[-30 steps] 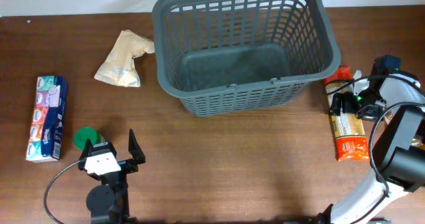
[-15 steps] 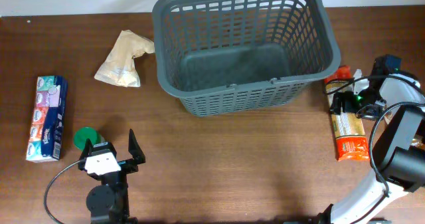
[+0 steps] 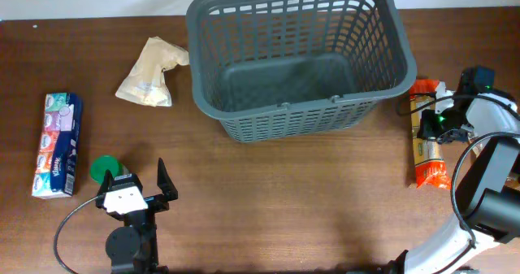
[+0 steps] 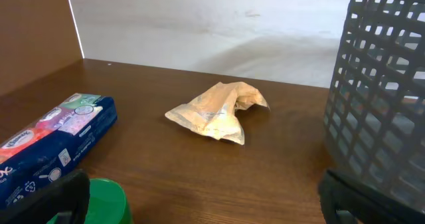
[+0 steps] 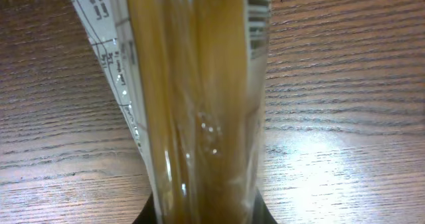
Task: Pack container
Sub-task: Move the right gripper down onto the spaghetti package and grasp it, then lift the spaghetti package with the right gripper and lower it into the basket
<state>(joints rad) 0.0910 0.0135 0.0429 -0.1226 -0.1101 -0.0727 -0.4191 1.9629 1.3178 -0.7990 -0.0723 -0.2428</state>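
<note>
My right gripper is going to rise over the container's tall side next, turn, lower inside and release the spaghetti, since the container's empty bottom lies left in the overhead view.
The container (image 3: 302, 118), a big dark grey slotted basket, stands empty at the back centre; its wall shows at the right of the left wrist view (image 4: 388, 98). Right of the container lies a long clear packet of spaghetti with orange ends (image 3: 426, 156), and my right gripper (image 3: 429, 128) is shut on it. In the right wrist view the packet (image 5: 199, 98) fills the middle, pinched at the bottom by the right gripper (image 5: 202, 214). My left gripper (image 3: 138, 194) stands open at the front left, holding nothing (image 4: 212, 211).
A green round lid (image 3: 104, 169) sits just left of the left gripper (image 4: 103, 201). A blue pack of tissues (image 3: 57, 144) lies at the far left (image 4: 53, 141). A crumpled tan pouch (image 3: 150, 72) lies left of the basket (image 4: 216, 111).
My right gripper has closed on the spaghetti packet, and the packet has shifted a little to the right. The left arm has not moved.
</note>
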